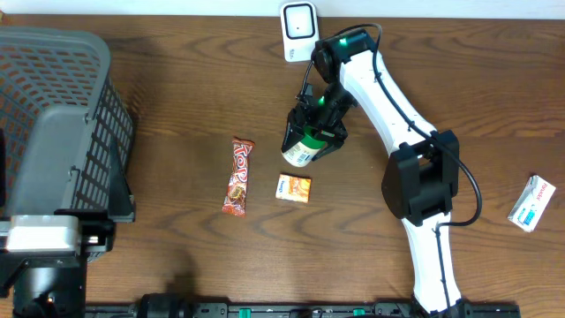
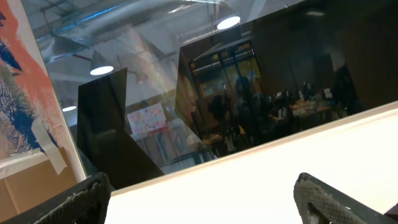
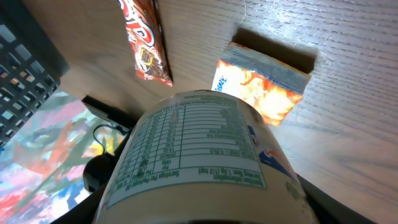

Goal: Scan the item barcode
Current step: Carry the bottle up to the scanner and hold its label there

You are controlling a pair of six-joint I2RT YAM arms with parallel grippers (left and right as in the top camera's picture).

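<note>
Next, my right gripper should carry the tub right in the overhead view via the scanner and release it by the white-and-blue box, since bare tabletop lies there.
My right gripper is shut on a cream tub with a green-edged nutrition label, holding it just above the wooden table. The tub is tilted, its free end pointing down-left. A white scanner stands at the table's back edge, a little behind the tub. In the right wrist view the tub fills the lower frame, and the dark fingers press against its sides. My left gripper is open with nothing between its fingertips. It points up at a window and a white surface.
A brown-red chocolate bar and a small orange packet lie on the table in front of the tub. A grey mesh basket fills the left side. A white-and-blue box lies at the far right.
</note>
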